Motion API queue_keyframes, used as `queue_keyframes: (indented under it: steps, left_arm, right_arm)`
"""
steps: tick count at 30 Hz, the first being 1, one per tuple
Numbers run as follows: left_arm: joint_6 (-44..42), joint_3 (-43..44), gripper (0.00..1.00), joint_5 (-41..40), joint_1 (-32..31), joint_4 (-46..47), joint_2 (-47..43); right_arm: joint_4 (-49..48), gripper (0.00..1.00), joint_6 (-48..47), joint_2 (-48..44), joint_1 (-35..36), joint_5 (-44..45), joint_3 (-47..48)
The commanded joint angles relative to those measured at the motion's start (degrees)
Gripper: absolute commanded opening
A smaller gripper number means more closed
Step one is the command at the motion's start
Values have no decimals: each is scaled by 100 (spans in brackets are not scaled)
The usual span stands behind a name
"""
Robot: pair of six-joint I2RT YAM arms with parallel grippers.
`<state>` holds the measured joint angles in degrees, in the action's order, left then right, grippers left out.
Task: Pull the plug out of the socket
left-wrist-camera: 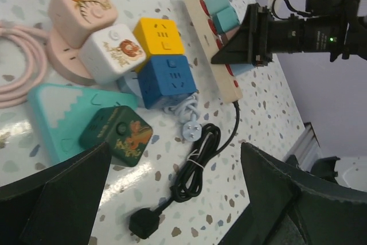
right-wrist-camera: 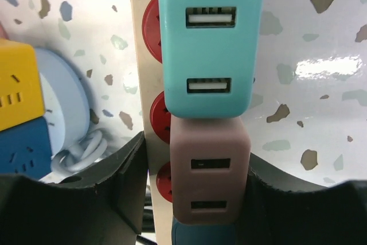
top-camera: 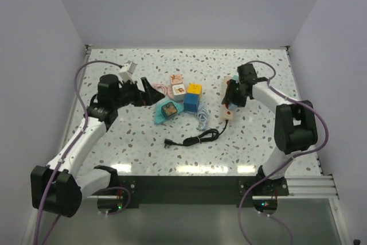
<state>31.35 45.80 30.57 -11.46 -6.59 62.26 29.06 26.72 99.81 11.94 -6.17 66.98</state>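
I need to move my left gripper past the cubes next and down over the cord end of the socket strip, with a finger on each side of it, because that end is free of plugs.
The beige socket strip with red outlets lies on the speckled table and also shows in the top view and the left wrist view. Four plugs sit in it in a row: two teal, one mauve and one light blue. My right gripper is partly closed on the mauve plug and the strip. Its right finger lies against the plug's side. Its left finger is beside the strip's edge. My left gripper is open and empty, hovering left of the cubes.
Pink, white, yellow and blue cubes cluster left of the strip. A dark green cube sits on a teal base. The strip's coiled black cord ends in a black plug.
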Motion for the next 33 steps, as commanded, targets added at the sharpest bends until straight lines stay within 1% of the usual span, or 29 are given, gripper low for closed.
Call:
queue_keyframes:
  steps: [1, 2, 3, 4, 5, 7, 8, 10, 11, 12, 14, 20, 25, 29, 33]
  left_arm:
    - [336, 525, 100, 213, -548, 421, 487]
    - [380, 579, 100, 187, -889, 552, 602]
    - [467, 631, 100, 152, -1084, 571, 708]
    - [503, 710, 100, 47, -1269, 780, 917]
    - [555, 763, 100, -32, -1601, 886, 1033]
    - [705, 860, 100, -182, -1928, 1054, 1366]
    - [740, 895, 100, -235, -2260, 1211, 1472]
    - [741, 1062, 100, -446, -2587, 1283, 1884]
    - [732, 1141, 100, -507, -2867, 1283, 2017]
    - [714, 1272, 100, -621, -2992, 1283, 2288]
    - [723, 1422, 100, -736, -3281, 1266, 2536]
    - [495, 2064, 100, -1421, -3740, 915, 3353]
    - [284, 2310, 100, -1834, -3784, 826, 3889]
    - [178, 2495, 100, -1800, -3784, 791, 4285]
    - [169, 2486, 100, -1695, -3793, 869, 4531]
  right_arm:
    - [-349, 0, 219, -454, 80, -1166, -27]
    - [-331, 0, 307, -471, 80, -1193, -71]
    - [-383, 0, 377, -480, 54, -1297, -132]
    - [-427, 0, 465, -506, 10, -1351, -176]
    - [-419, 0, 727, -532, -25, -1334, -211]
    - [-401, 0, 966, -541, -78, -1360, -334]
    - [-384, 0, 1062, -542, -78, -1369, -378]
    - [-418, 0, 1186, -585, -78, -1378, -475]
    - [-384, 0, 1239, -594, -78, -1334, -493]
    - [-349, 0, 1265, -620, -78, -1299, -493]
    - [-243, 0, 1335, -664, -78, -1264, -458]
    - [196, 0, 1529, -849, -87, -1245, -335]
    - [214, 0, 1573, -972, -78, -1360, -493]
    - [197, 0, 1582, -1113, -87, -1395, -625]
    - [153, 0, 1591, -1174, -87, -1421, -660]
